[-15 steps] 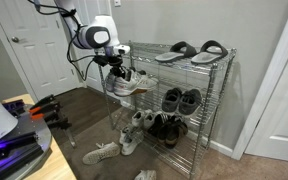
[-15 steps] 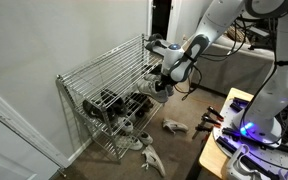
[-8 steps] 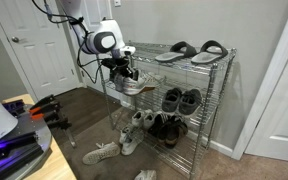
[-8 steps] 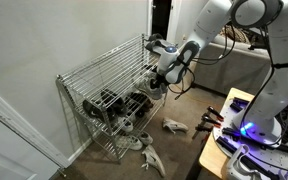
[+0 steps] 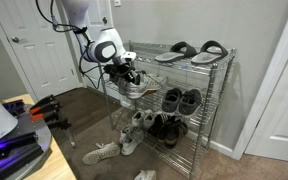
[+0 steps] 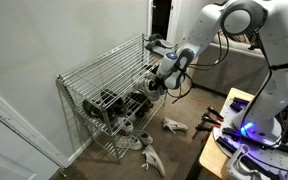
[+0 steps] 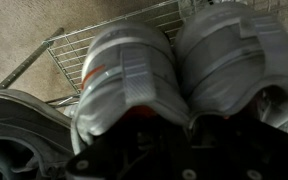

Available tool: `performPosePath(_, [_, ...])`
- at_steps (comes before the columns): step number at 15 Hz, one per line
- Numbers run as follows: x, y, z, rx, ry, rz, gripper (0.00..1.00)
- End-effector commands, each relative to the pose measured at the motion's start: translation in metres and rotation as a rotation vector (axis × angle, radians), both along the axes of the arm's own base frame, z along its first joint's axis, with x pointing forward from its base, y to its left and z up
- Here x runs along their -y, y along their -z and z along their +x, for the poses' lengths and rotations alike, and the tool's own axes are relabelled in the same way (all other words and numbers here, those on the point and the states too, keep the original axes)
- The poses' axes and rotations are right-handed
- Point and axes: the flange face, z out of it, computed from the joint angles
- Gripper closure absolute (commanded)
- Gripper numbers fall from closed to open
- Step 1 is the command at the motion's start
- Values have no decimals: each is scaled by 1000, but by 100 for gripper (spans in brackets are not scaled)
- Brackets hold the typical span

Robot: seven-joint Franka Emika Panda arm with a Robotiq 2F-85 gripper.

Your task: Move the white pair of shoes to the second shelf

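Note:
Next, my gripper moves the white shoes farther in over the second shelf's wires toward the dark shoes, then opens.
The white pair of shoes [image 5: 134,87] hangs side by side in my gripper [image 5: 124,72] at the open left end of the chrome wire rack, level with the second shelf [image 5: 210,103]. In an exterior view from the other side, the gripper [image 6: 162,78] is at the rack's far end. In the wrist view the two white shoes [image 7: 174,65] fill the frame above wire rods [image 7: 69,48]. My gripper [image 7: 189,125] is shut on their inner edges, and its fingers are dark and mostly hidden.
Grey-and-black slide sandals [image 5: 189,50] lie on the top tier. Dark shoes [image 5: 180,99] sit on the second shelf to the right of the white pair. More shoes [image 5: 156,126] are on the lowest tier. Loose off-white sneakers [image 5: 100,153] lie on the carpet. A grey shoe [image 7: 14,125] shows beside the pair.
My gripper has carried the white pair sideways towards the rack, and the shoes now reach into the end of the second shelf. The grip has not changed.

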Motion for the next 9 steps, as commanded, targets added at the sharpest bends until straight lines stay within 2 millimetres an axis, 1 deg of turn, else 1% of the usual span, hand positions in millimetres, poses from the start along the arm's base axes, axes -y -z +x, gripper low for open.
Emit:
performPosePath(1, [4, -8, 3, 103, 36, 38, 95])
performPosePath(5, [5, -4, 1, 143, 53, 52, 95])
performPosePath(9, [5, 0, 2, 140, 47, 45, 95])
